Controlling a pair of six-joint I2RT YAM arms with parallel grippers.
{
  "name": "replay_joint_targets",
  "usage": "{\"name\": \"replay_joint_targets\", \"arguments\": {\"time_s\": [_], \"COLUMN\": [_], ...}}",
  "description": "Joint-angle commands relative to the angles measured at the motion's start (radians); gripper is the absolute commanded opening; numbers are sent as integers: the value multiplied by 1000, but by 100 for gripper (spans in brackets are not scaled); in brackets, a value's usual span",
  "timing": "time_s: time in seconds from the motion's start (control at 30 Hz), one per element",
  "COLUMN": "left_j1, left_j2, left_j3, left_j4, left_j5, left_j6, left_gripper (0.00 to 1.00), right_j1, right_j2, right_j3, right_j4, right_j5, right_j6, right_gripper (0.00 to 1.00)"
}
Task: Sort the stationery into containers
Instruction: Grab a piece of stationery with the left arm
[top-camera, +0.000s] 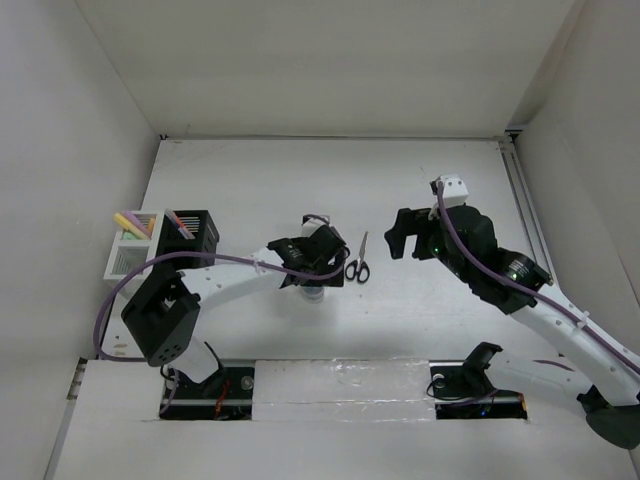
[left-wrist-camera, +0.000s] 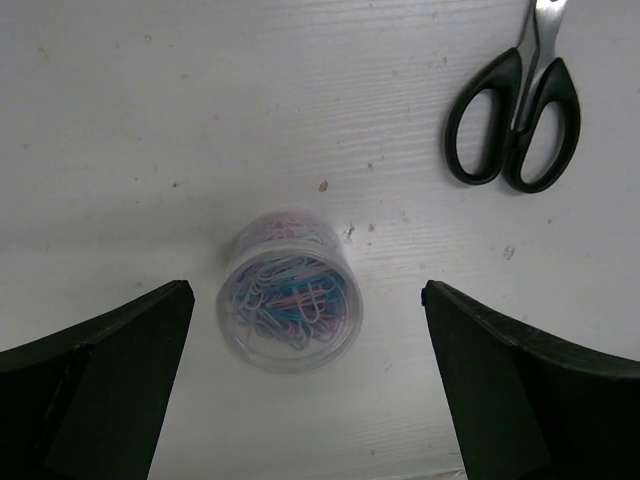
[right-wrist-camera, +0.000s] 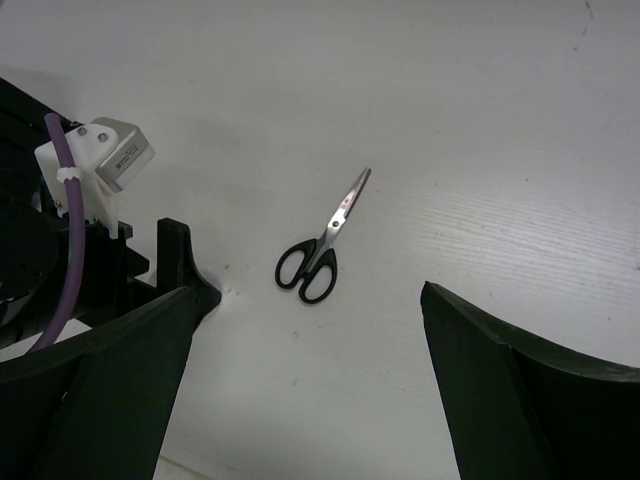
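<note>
Next, my left gripper moves down around the clear tub's rim (top-camera: 313, 293) (left-wrist-camera: 290, 307) and closes its fingers there, as the tub already stands between the open fingers.
A small round clear tub (left-wrist-camera: 290, 305) full of blue and pink paper clips stands on the white table. My left gripper (left-wrist-camera: 305, 385) is open above it, and the tub sits between the fingers, nearer the left one, untouched. In the top view the tub (top-camera: 314, 292) peeks out under the left gripper (top-camera: 312, 272). Black-handled scissors (top-camera: 358, 262) lie shut just right of it and also show in the left wrist view (left-wrist-camera: 515, 115) and the right wrist view (right-wrist-camera: 315, 255). My right gripper (top-camera: 398, 238) is open and empty, raised to the right of the scissors.
A black slatted pen holder (top-camera: 192, 238) with thin pens in it stands at the left. A white mesh organiser (top-camera: 125, 255) beside it holds pink and yellow highlighters (top-camera: 130, 222). White walls close in the table on three sides.
</note>
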Motion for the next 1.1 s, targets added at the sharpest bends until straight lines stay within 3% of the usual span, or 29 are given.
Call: {"name": "replay_joint_targets", "arguments": {"time_s": [0.0, 0.27, 0.5, 0.67, 0.7, 0.8, 0.87, 1.07], "left_j1": [0, 0, 0, 0, 0, 0, 0, 88], "left_j2": [-5, 18, 29, 38, 38, 38, 38, -18], "left_j3": [-33, -55, -44, -44, -35, -26, -14, 104], "left_j4": [-37, -23, -32, -32, -32, -42, -68, -182], "left_j5": [-25, -16, -16, -16, -16, -16, -45, -161], "left_j6": [-47, -57, -57, -57, -57, -48, -57, -71], "left_gripper": [97, 92, 75, 49, 37, 21, 3, 0], "right_j1": [-7, -7, -16, -16, -16, -16, -16, -16], "right_j2": [-6, -6, -6, -6, -6, -6, -6, -6], "right_j3": [6, -3, -3, -3, -3, -3, -3, -3], "right_j4": [47, 76, 76, 85, 85, 85, 85, 94], "right_j5": [-20, -41, -51, -60, -60, -60, -69, -78], "right_j6": [-23, -32, -32, -32, -32, -32, -32, -32], "right_gripper": [99, 99, 99, 99, 99, 99, 99, 99]}}
